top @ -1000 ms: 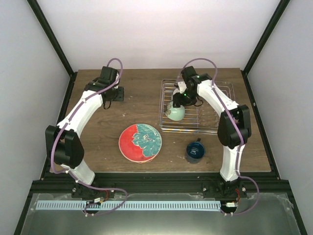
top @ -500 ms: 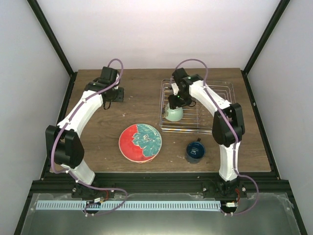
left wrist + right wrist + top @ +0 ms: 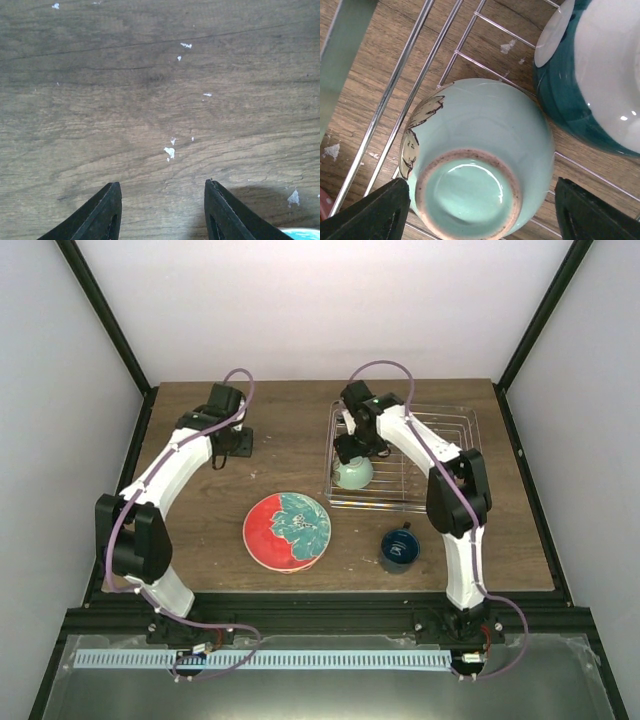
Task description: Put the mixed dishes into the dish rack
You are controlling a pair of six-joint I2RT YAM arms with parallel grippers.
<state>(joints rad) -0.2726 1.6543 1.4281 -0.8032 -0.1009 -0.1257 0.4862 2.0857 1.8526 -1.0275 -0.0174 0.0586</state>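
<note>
My left gripper moves back and lowers onto the plate's red rim [image 3: 246, 532] farthest from the rack [image 3: 400, 505] next, since bare wood beside that rim leaves room for a finger.
The pale green bowl [image 3: 354, 474] lies bottom-up in the front left corner of the dish rack [image 3: 400, 505]. My right gripper [image 3: 352, 452] hangs just over it. In the right wrist view the bowl's foot [image 3: 470, 200] shows between the spread fingers [image 3: 375, 210], which stand off its sides, so the gripper [image 3: 482, 210] is open. A cream bowl with blue outside [image 3: 570, 100] sits in the rack beside it. The red-and-teal plate [image 3: 287, 531] and the dark blue mug [image 3: 399, 548] rest on the table. My left gripper [image 3: 225, 445] is open over bare wood [image 3: 161, 183].
The rack's thin bars [image 3: 395, 85] run close along the green bowl's left side. The plate's teal rim [image 3: 300, 232] just shows at the lower right of the left wrist view. Dark frame posts stand at the table's back corners.
My right arm carried the green bowl left and down into the rack's front left corner, then its jaws spread wider off the bowl. The left arm barely shifted.
</note>
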